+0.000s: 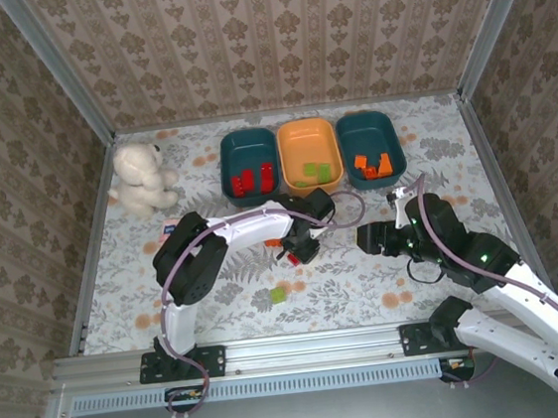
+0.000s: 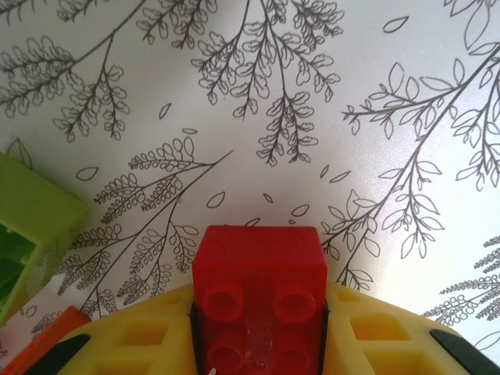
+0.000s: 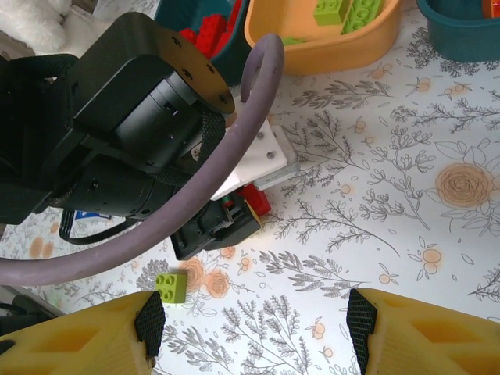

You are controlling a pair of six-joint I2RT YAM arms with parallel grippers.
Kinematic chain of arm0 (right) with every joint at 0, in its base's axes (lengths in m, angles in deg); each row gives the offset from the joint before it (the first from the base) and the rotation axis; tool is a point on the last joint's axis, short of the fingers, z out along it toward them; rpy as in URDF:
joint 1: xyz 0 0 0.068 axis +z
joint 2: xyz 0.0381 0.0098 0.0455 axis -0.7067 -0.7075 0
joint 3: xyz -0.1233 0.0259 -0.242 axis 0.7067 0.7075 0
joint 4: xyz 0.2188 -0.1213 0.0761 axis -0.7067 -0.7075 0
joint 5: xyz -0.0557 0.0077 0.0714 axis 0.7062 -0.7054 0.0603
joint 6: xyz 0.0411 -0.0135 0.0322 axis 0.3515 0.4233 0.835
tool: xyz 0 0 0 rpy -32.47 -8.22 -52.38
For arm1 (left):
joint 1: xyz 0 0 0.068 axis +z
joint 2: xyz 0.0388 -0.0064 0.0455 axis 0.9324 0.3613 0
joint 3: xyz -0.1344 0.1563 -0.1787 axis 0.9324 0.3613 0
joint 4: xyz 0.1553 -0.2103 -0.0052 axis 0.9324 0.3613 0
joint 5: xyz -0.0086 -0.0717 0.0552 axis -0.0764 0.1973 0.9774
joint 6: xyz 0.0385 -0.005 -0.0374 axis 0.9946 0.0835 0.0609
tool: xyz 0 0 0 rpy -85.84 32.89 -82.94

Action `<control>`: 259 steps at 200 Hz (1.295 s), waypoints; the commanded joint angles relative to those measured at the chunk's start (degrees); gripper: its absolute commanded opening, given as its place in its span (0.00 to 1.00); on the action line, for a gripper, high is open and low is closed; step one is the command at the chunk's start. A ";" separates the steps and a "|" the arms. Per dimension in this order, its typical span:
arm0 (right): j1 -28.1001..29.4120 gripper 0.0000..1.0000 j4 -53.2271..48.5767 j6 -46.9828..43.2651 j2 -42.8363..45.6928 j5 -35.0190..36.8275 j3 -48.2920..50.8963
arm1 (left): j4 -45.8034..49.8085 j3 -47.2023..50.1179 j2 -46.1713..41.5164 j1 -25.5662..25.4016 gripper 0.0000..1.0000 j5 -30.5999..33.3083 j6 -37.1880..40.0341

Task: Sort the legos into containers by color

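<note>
The teal tub [image 1: 251,156] lies outward of my left gripper and holds red legos, so I need to raise that gripper and move outward to release the red lego there.
My left gripper [image 1: 296,250] is shut on a red lego [image 2: 259,273], held low over the table; its yellow fingers [image 2: 148,336] press both sides. The same red lego [image 3: 256,198] shows under the left arm's wrist. A light green lego [image 1: 280,294] lies loose on the table, and an orange lego [image 2: 39,344] sits beside the left finger. The left teal tub [image 1: 231,144] holds red legos, the orange tub [image 1: 292,138] green ones, the right teal tub [image 1: 355,126] orange ones. My right gripper [image 3: 255,320] is open with only bare table between its fingers, right of the green lego [image 3: 171,286].
A white teddy bear [image 1: 143,176] sits at the back left, with a small blue-and-white carton [image 1: 168,226] in front of it. The left arm's purple cable [image 3: 195,195] loops between the two grippers. Metal frame posts and patterned walls enclose the table.
</note>
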 commanded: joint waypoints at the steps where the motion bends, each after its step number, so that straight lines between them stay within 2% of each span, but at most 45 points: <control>1: -0.03 0.66 -1.32 1.17 0.85 -0.31 -2.12 | 4.94 0.96 -1.03 0.67 0.19 -1.38 -2.59; 32: -0.03 0.66 -0.77 0.65 0.60 -0.56 -3.28 | 7.53 -4.47 -7.87 5.01 0.18 -1.45 -6.43; 56: -0.03 0.66 1.41 -0.22 -1.56 -2.09 -3.43 | 7.20 -8.66 -11.54 10.97 0.17 -3.41 -8.56; 81: -0.03 0.66 5.92 -0.59 -6.87 -4.48 -4.03 | 4.53 -13.02 -11.12 17.80 0.17 -5.80 -8.76; 127: -0.03 0.65 13.25 -1.67 -22.28 -7.69 -10.92 | -1.81 -25.90 0.39 27.85 0.17 -5.17 -9.58; 152: -0.36 0.66 14.43 -2.03 -29.15 -9.03 -15.78 | -3.09 -35.63 8.96 30.01 0.16 -2.50 -10.05; 164: -0.63 0.65 14.55 -1.66 -31.76 -9.87 -17.81 | -1.86 -40.55 13.44 30.04 0.16 -1.55 -10.09; 168: -0.64 0.65 14.96 -1.44 -32.77 -10.25 -18.56 | -1.16 -42.11 14.90 31.69 0.16 -1.23 -10.34; 184: -0.79 0.66 17.88 -0.07 -35.21 -11.38 -20.03 | 0.74 -46.90 19.44 32.89 0.15 -0.75 -11.79; 228: -1.25 0.66 29.06 2.95 -38.45 -11.30 -20.51 | 0.56 -48.51 24.57 35.28 0.15 -1.98 -15.68; 259: -1.86 0.66 30.68 3.44 -39.32 -11.46 -20.94 | 0.50 -48.68 26.31 35.27 0.18 -3.13 -16.86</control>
